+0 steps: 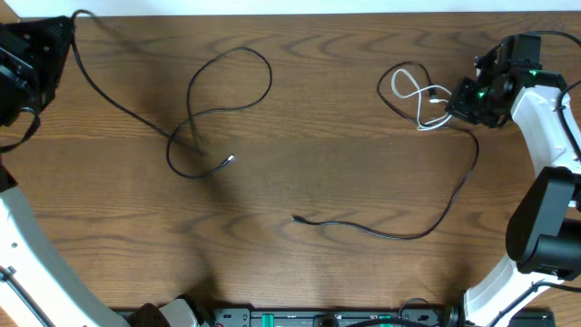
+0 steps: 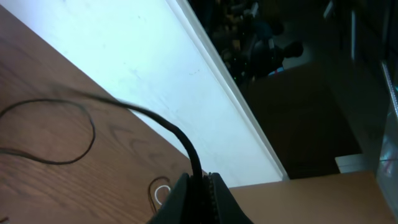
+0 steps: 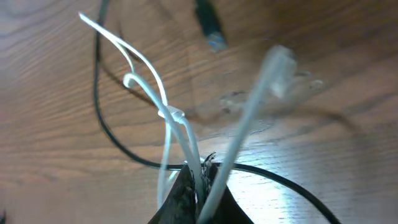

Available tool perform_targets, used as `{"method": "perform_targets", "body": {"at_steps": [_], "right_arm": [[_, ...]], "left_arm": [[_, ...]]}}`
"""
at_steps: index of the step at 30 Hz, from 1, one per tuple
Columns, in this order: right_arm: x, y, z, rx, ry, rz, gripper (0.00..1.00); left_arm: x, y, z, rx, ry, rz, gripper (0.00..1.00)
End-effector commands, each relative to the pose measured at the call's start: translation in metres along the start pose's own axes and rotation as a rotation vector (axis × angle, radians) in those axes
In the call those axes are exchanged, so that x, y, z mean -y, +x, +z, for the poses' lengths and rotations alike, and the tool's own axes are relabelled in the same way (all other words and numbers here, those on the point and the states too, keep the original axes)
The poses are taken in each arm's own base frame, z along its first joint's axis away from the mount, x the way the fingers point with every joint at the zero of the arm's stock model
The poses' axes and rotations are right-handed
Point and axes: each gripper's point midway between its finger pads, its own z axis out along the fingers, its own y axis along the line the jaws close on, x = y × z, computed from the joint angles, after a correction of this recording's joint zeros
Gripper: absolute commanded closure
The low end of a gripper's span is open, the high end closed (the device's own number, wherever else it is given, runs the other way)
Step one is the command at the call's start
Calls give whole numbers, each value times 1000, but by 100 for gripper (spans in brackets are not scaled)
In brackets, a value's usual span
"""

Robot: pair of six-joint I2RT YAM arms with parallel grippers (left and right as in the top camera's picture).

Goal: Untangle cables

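Note:
I will keep my left gripper raised by the table's far corner, clear of the white cable, then open it to release the black cable.
One long black cable runs from the table's far left corner down to a loose loop and a plug end. My left gripper is shut on it, and the cord enters the closed jaws. A short white cable lies coiled at the right. My right gripper is shut on its strands at the jaws. A second black cable loops round the white one and trails to its plug. It passes just behind the right fingers.
The table's far edge meets a white surface just past my left gripper. The right arm's white links stand along the right side. Equipment lines the front edge. A white plug and a black plug hang blurred.

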Motion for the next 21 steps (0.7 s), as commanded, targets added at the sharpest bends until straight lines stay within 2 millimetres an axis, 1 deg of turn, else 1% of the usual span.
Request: {"method": "perform_targets", "body": {"at_steps": [1, 5, 6, 7, 8, 10, 11, 12, 15, 17, 19, 21], "right_arm": [[-30, 8, -2, -30, -138, -92, 99], [-50, 19, 0, -61, -192, -135, 99], [-56, 23, 2, -72, -198, -147, 98], [-62, 27, 3, -83, -201, -161, 88], [-71, 34, 5, -100, -207, -200, 60], [-80, 42, 8, -118, -213, -241, 16], [-85, 46, 9, -127, -215, -254, 4], [-89, 50, 10, -134, -214, -264, 1], [-100, 59, 13, -154, -219, -290, 1], [-106, 65, 14, -168, -222, -302, 1], [-111, 69, 11, -182, -236, -302, 1], [-116, 71, 5, -190, -258, -300, 1]], "left_arm": [[10, 4, -3, -6, 21, 38, 92], [9, 5, 0, -14, 22, 51, 92], [7, 4, 1, -14, 19, 64, 93], [6, 3, 2, -15, 17, 75, 92], [2, 3, 4, -23, 10, 74, 93], [-4, 5, 7, -39, -4, 46, 92], [-7, 5, 8, -46, -11, 34, 93], [-11, 6, 10, -54, -18, 28, 93], [-19, 13, 17, -94, -32, 32, 93], [-23, 21, 23, -131, -38, 44, 92], [-25, 30, 29, -172, -41, 67, 92], [-26, 41, 34, -214, -38, 115, 92]]}}
